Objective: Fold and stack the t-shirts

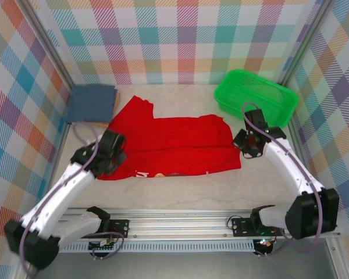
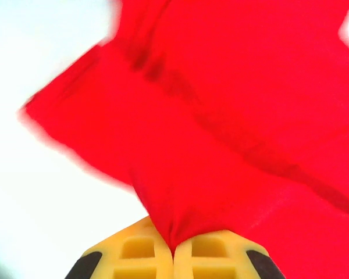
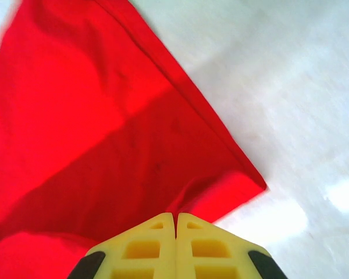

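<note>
My right gripper draws back toward the front bar next and releases the t-shirt's fold over the bare tabletop, since that open part lies back from the gripper.
The red t-shirt (image 1: 174,145) lies partly folded across the middle of the table, with a strip of white lettering along its near edge. My left gripper (image 1: 113,152) is at its left side. In the left wrist view this gripper (image 2: 174,250) is shut on a pinch of the red cloth (image 2: 221,128), which rises in a bunch from the yellow fingertips. My right gripper (image 1: 244,144) is at the shirt's right edge. In the right wrist view it (image 3: 175,216) is shut on a fold of the red cloth (image 3: 104,128) near its corner. A folded slate-blue t-shirt (image 1: 92,103) rests at the back left.
A green mesh basket (image 1: 255,96) stands at the back right, just beyond my right arm. Checked walls close in the table on three sides. The bare pale tabletop (image 1: 180,189) runs between the shirt and the front rail.
</note>
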